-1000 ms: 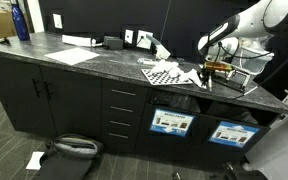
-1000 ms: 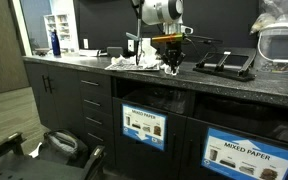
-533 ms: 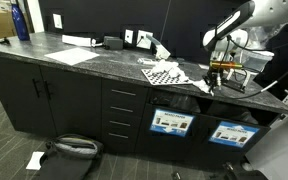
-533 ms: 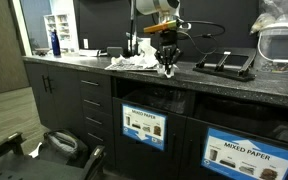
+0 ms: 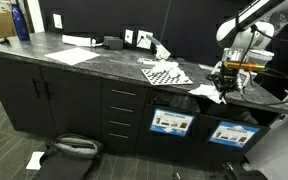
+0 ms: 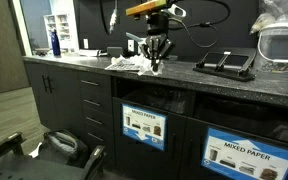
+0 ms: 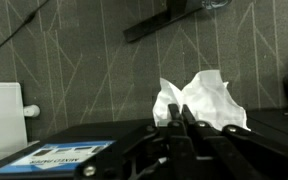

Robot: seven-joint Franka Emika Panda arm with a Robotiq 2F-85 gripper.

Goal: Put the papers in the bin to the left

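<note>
My gripper is to lower next past the counter's front edge toward the drawers, over the open top of the bin (image 6: 159, 97) beside them, because the bin sits beneath the counter.
My gripper (image 7: 179, 118) is shut on a crumpled white paper wad (image 7: 206, 98), which sticks out beyond the fingertips. In both exterior views the gripper (image 5: 224, 86) (image 6: 154, 63) hangs out past the dark counter's front edge, over the floor, and white paper (image 5: 208, 92) shows at its fingertips. More crumpled papers (image 6: 131, 64) lie on the counter beside the gripper. Two dark bins sit under the counter, each with a blue-and-white label: one (image 5: 172, 123) (image 6: 144, 127) almost below the gripper, and its twin (image 5: 229, 133) (image 6: 242, 153) beside it. A label (image 7: 59, 157) shows in the wrist view.
A checkered board (image 5: 166, 73) lies next to the gripper. Flat white sheets (image 5: 74, 55) and a blue bottle (image 5: 21, 20) are farther along the counter. A black laptop stand (image 6: 224, 65) and a clear container (image 6: 282, 40) stand nearby. A bag (image 5: 69, 150) lies on the floor.
The gripper has moved along the counter toward its front edge, carrying the paper wad away from the checkered board.
</note>
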